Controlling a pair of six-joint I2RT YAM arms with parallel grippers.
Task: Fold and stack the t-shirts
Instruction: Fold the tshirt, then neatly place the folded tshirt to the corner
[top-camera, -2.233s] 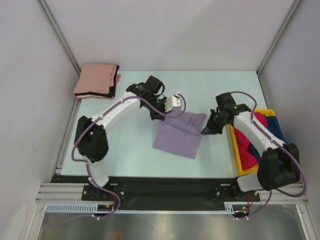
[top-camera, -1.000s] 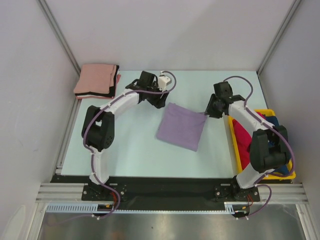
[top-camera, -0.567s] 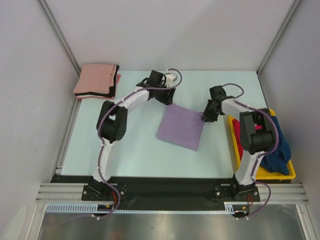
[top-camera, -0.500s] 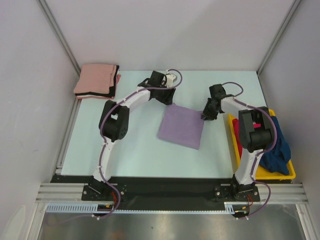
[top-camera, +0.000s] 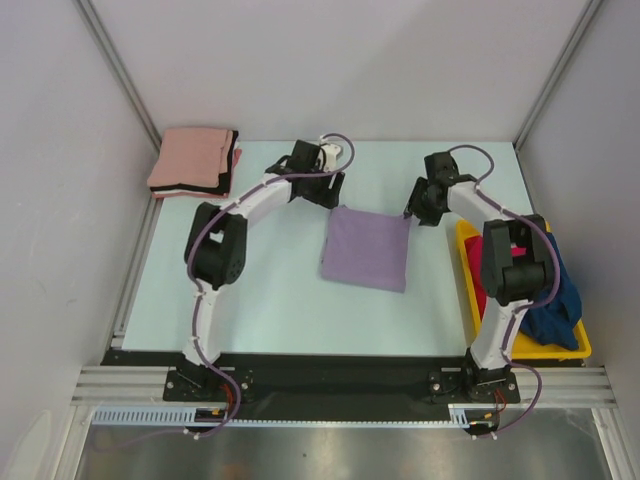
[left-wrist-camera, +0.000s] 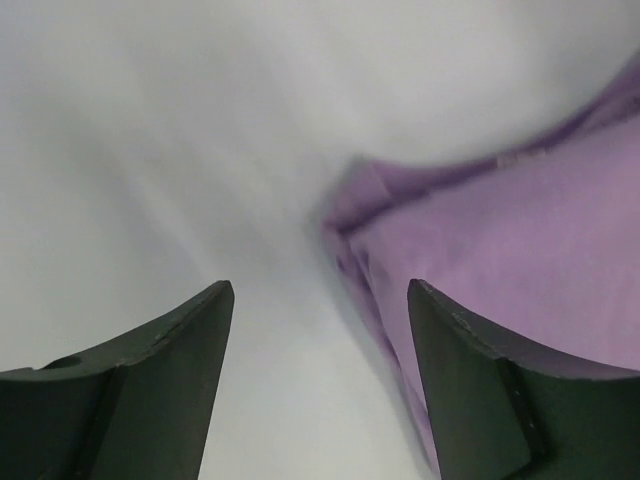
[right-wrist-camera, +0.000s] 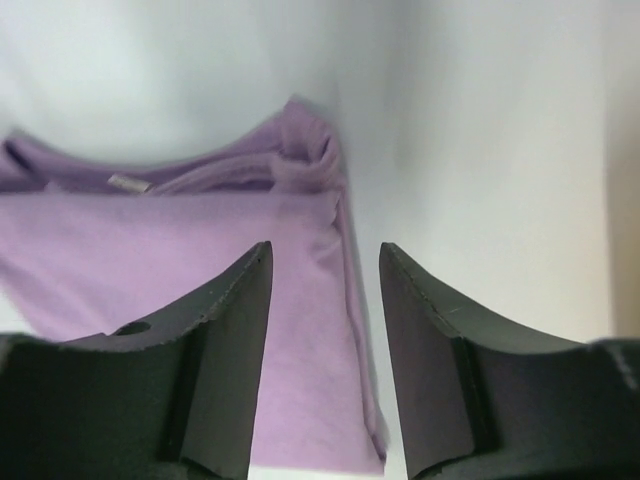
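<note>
I will move my left gripper down, back and toward the right in its wrist view next, onto the shirt's edge by the shirt's far corner (top-camera: 332, 223) (left-wrist-camera: 386, 284), because the gap of the gripper shows bare table.
A lavender purple t-shirt (top-camera: 366, 248) lies folded into a flat rectangle in the middle of the table. My left gripper (top-camera: 333, 195) hovers open at its far left corner; the left wrist view shows that gripper (left-wrist-camera: 315, 300) over bare table, with the shirt's corner (left-wrist-camera: 500, 230) beside the right finger. My right gripper (top-camera: 413, 212) is open at the far right corner. In the right wrist view the shirt's edge (right-wrist-camera: 330, 300) runs under the gap of the gripper (right-wrist-camera: 325, 255), not pinched. A folded salmon pink t-shirt (top-camera: 190, 157) tops a stack at the far left.
A black folded shirt (top-camera: 222, 182) shows under the pink one. The yellow bin (top-camera: 467, 270) stands at the right edge, holding a red shirt (top-camera: 478, 292) and a dark blue one (top-camera: 556, 300). Grey walls close in the table on three sides.
Both grippers carried the purple shirt's far edge back, laid it flat and opened. They have pulled slightly away from its corners, and the shirt now lies squarer.
</note>
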